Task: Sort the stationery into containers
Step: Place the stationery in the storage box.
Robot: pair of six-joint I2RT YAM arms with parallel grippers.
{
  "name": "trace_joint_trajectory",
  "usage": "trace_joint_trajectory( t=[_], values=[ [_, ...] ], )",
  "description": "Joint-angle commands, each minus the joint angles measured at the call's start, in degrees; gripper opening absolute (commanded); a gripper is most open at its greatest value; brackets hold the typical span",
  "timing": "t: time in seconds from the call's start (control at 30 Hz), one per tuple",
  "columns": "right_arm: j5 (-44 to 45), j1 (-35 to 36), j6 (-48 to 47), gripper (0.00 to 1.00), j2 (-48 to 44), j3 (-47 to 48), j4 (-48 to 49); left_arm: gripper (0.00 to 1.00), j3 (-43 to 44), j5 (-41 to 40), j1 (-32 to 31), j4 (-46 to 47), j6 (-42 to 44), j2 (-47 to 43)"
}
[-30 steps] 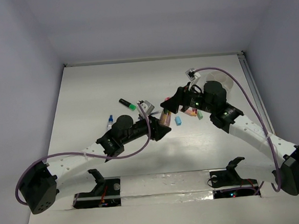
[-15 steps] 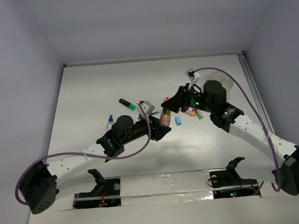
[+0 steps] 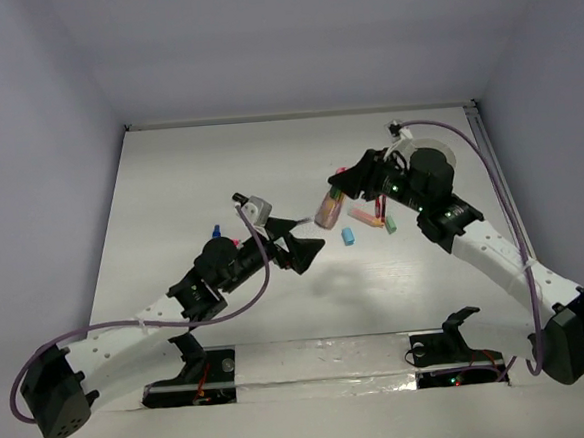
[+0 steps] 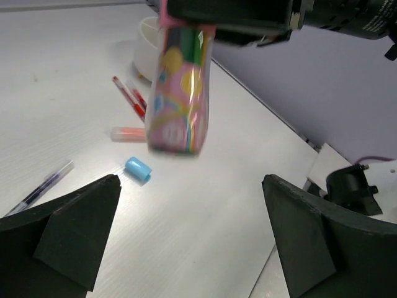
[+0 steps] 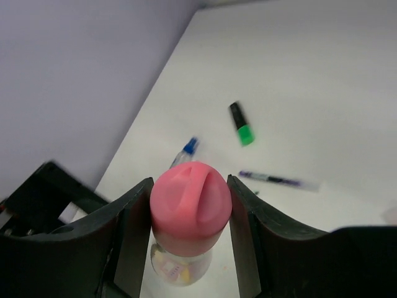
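Note:
I will swing the pink bottle outward and to the right in the top view with my right gripper, over the white cup point(image 4: 147, 49). The cup's open top can take the bottle.
My right gripper point(image 3: 342, 192) is shut on the pink cap point(image 5: 191, 208) of a small patterned pink bottle point(image 3: 328, 212), which hangs tilted above the table. The same bottle point(image 4: 180, 93) fills the top of the left wrist view. To the bottle's lower left, my left gripper point(image 3: 308, 236) is open wide and holds nothing. On the table lie a blue eraser point(image 4: 138, 169), red pens point(image 4: 130, 98), an orange marker point(image 4: 127, 133), a green-tipped highlighter point(image 5: 242, 124), a blue-capped pen point(image 5: 184, 152) and a purple pen point(image 5: 276, 180). The white cup point(image 4: 147, 49) stands behind, partly hidden by the right arm.
A pale-green marker point(image 3: 391, 227) lies next to the red pens point(image 3: 367, 217) below the right wrist. The right table edge has a raised rail point(image 3: 488, 155). Both arm bases sit along the near edge.
The left gripper opened, let go of the pink bottle and drew back to the left. The right gripper closed on the bottle's cap and carried it up and slightly right.

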Motion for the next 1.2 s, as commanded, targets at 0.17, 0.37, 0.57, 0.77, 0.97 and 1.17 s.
trace_joint_trajectory(
  t=[0.17,0.37,0.57,0.77,0.97,1.17],
  values=[
    [28.4,-13.1,-6.8,0.09,-1.6,6.0,-1.3,0.99,-5.2,-20.2,0.0,-3.8,-2.8,-13.7],
    [44.7,-17.9,-11.0,0.1,3.7,7.1,3.4,0.99,-10.6,-34.1,0.0,-4.6,-3.3,-27.0],
    [50.5,-20.8,-17.3,0.11,12.9,13.8,3.9,0.99,-15.0,-37.9,0.0,-5.9,-1.3,-34.2],
    [52.9,-22.8,-21.1,0.1,16.6,16.8,5.0,0.99,-15.2,-35.3,0.0,-4.6,-0.9,-32.4],
    [55.2,-23.9,-25.0,0.11,19.8,19.0,6.6,0.99,-14.8,-33.8,0.0,-4.4,-1.0,-30.5],
    [55.8,-24.5,-27.7,0.11,23.6,20.1,8.2,0.99,-15.0,-33.3,0.0,-3.9,-0.8,-30.6]
  ],
)
